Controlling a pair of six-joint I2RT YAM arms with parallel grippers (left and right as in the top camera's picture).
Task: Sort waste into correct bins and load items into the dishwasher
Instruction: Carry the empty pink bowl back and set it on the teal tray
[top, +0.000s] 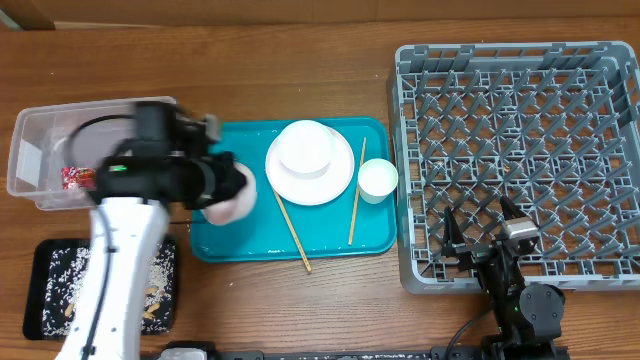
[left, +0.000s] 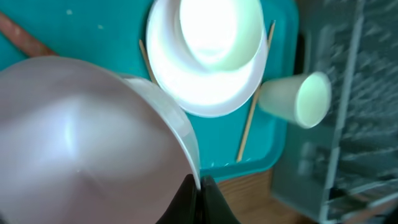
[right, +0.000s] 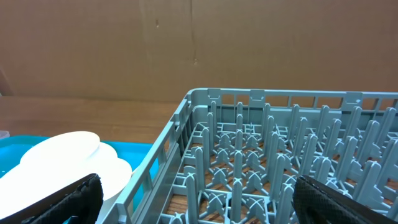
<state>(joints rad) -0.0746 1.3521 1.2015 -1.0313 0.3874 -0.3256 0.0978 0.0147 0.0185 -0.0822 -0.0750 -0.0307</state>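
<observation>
My left gripper should lower back toward the tray's near edge, then release the pink bowl's rim beside its nearest chopstick.
My left gripper (left: 198, 190) is shut on the rim of a pale pink bowl (left: 81, 143) and holds it over the left end of the teal tray (top: 240, 235). On the tray lie a white plate (top: 310, 178) with a white bowl (top: 305, 148) on it, a white cup (top: 377, 178) standing upright, and two wooden chopsticks (top: 292, 232). The grey dishwasher rack (top: 520, 150) stands at the right. My right gripper (top: 485, 235) is open and empty at the rack's near left corner.
A clear plastic bin (top: 50, 155) with a red wrapper (top: 76, 178) stands at the far left. A black tray (top: 60, 290) with food scraps lies at the front left.
</observation>
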